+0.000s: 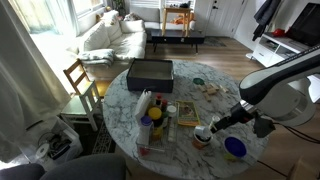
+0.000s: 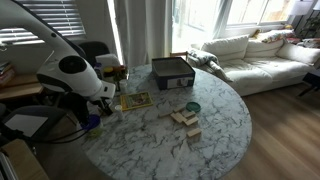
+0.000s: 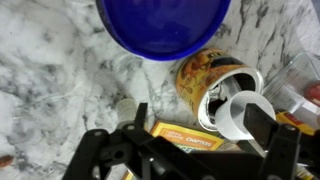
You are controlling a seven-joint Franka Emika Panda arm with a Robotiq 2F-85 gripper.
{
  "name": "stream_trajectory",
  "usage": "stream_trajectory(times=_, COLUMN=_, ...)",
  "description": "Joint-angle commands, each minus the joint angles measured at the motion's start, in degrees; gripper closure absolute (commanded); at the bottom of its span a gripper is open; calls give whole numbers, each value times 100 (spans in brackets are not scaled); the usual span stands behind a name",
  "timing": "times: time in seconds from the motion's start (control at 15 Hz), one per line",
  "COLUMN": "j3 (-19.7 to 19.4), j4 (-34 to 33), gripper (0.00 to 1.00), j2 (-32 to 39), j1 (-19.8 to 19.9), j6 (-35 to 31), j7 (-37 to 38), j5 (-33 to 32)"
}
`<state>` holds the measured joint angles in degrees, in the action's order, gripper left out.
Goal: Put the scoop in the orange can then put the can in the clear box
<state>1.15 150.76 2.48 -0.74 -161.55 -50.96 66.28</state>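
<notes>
The orange can's rim (image 1: 201,136) (image 3: 204,106) opposite the scoop's cup lies below my gripper and the cup leaves it bare, so my gripper will move down next with its fingers on both sides of that part of the rim.
In the wrist view the orange can (image 3: 203,72) stands on the marble just below a round blue container (image 3: 165,25), with its open mouth towards the camera. The white scoop (image 3: 238,112) rests with its cup at the can's mouth, close beside one finger. My gripper (image 3: 200,120) is open, its fingers wide apart on either side of the can's mouth. In an exterior view the gripper (image 1: 207,130) hangs over the can (image 1: 203,141) near the table's edge. The clear box (image 1: 141,150) lies a little further along the table and holds bottles.
A yellow book (image 3: 185,135) lies beside the can. A dark grey open box (image 1: 150,72) stands at the table's far side and also shows in an exterior view (image 2: 172,72). Wooden blocks (image 2: 185,120) and a small green disc (image 2: 192,106) lie mid-table.
</notes>
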Motion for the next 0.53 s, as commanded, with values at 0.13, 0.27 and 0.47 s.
stream_trajectory(times=0.13, j3=-162, j4=79, gripper=0, j2=-73, j1=60, j6=134, j7=1209, j5=-1387)
stream_trajectory(times=0.27, j3=-134, j4=12, gripper=2, j2=56, j1=-4, j6=-42, j7=1601, j5=-1711)
stream_trajectory(times=0.47, j3=-108, j4=-99, gripper=3, j2=162, j1=-39, j6=-53, j7=1933, j5=-1987)
